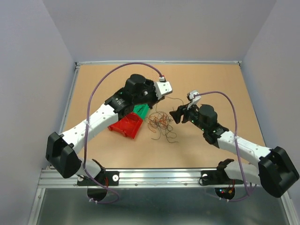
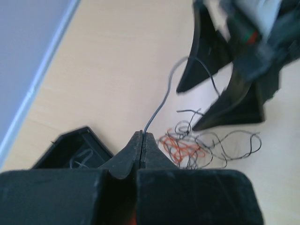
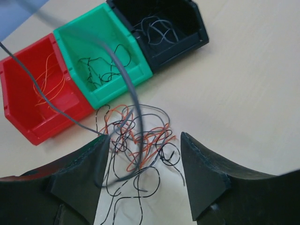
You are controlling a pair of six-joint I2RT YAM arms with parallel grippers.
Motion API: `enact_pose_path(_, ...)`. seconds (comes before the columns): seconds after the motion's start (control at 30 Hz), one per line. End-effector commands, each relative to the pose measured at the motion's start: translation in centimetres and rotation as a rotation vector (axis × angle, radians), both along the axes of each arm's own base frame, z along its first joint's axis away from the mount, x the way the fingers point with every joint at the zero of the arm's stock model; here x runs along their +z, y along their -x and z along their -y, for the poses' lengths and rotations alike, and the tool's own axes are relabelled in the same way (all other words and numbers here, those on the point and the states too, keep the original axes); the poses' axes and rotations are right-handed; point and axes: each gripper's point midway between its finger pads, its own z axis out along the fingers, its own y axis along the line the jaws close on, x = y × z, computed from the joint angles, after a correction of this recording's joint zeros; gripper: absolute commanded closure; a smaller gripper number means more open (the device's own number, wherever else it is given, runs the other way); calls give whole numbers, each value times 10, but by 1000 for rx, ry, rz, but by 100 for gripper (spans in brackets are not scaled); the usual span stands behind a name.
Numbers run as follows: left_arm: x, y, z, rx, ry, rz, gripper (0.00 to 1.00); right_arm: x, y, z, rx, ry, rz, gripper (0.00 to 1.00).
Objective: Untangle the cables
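My right gripper should move down and to the left in the top view next, onto the black wire in the tangle, because that black wire winds through orange ones.
The cables [image 1: 161, 124] lie as a loose tangle of orange, black and grey wires on the table, right of the bins. My left gripper [image 2: 142, 136] is shut on a thin grey wire [image 2: 161, 101] that rises from the tangle [image 2: 187, 147]; in the top view this gripper [image 1: 161, 93] is above and behind the tangle. My right gripper [image 3: 144, 138] is open and empty, its fingers on either side just above the tangle [image 3: 136, 136]. The lifted grey wire [image 3: 126, 79] passes between them. The right gripper also shows in the top view [image 1: 177, 115].
Three small bins stand in a row left of the tangle: red [image 3: 37, 89], green [image 3: 101, 61] and black [image 3: 159, 28], each with a few wires inside. In the top view the red bin [image 1: 126, 125] and green bin [image 1: 140, 110] lie partly under my left arm. Grey walls enclose the table.
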Motion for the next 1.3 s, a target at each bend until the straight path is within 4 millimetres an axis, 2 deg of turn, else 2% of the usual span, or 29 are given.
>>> enact_pose_path(0.0,91,27,16,-87,129,53,100,17,0,-30,152,-44,97,32)
enact_pose_path(0.03,98,28,17,-75,123,59,100,16,-1,-34,167,-44,95,32)
enact_pose_path(0.07,123,30,19,-72,152,97,100,18,-4,-37,178,-45,99,32)
enact_pose_path(0.1,130,33,25,-73,156,106,100,11,-2,-42,209,-37,84,32)
enact_pose_path(0.13,138,28,23,-32,155,112,100,9,-3,-44,219,-37,84,32)
enact_pose_path(0.17,166,28,23,-21,192,149,100,11,-3,-46,231,-44,97,32)
enact_pose_path(0.23,177,22,27,8,194,142,100,11,-4,-51,246,-57,108,32)
enact_pose_path(0.27,202,19,30,20,231,168,100,13,-5,-53,256,-61,113,32)
enact_pose_path(0.33,225,11,27,70,261,194,100,5,-7,-57,270,-54,98,32)
enact_pose_path(0.37,246,7,25,91,295,218,100,3,-9,-59,273,-50,92,32)
enact_pose_path(0.43,271,3,21,126,339,251,100,2,-13,-62,275,-49,84,35)
enact_pose_path(0.47,282,1,18,148,357,268,100,-4,-15,-63,273,-43,72,42)
enact_pose_path(0.53,330,4,7,177,452,340,100,-8,-19,-63,257,-41,59,52)
enact_pose_path(0.63,359,8,-4,202,529,391,100,-8,-23,-62,237,-42,55,68)
enact_pose_path(0.67,376,7,-12,234,581,432,100,-8,-22,-61,227,-51,46,77)
enact_pose_path(0.7,381,8,-19,257,603,447,100,-6,-24,-59,210,-55,46,81)
enact_pose_path(0.73,395,9,-30,297,651,486,100,-6,-28,-53,162,-55,32,89)
enact_pose_path(0.87,425,0,-75,504,753,572,100,-10,-43,-31,-12,-52,-13,99)
enact_pose_path(0.9,429,0,-84,541,763,585,100,-8,-54,-14,-133,-57,-9,99)
enact_pose_path(1.0,440,2,-107,628,814,622,100,-11,-62,13,-301,-67,-30,100)
enact_pose_path(1.1,431,3,-96,582,796,605,100,-2,-58,18,-316,-85,-13,99)
enact_pose_path(1.17,416,1,-81,526,757,584,100,7,-53,18,-296,-106,3,97)
enact_pose_path(1.2,412,1,-78,516,754,573,100,9,-51,19,-298,-115,7,100)
enact_pose_path(1.27,404,-4,-74,522,736,563,100,7,-50,31,-356,-118,8,99)
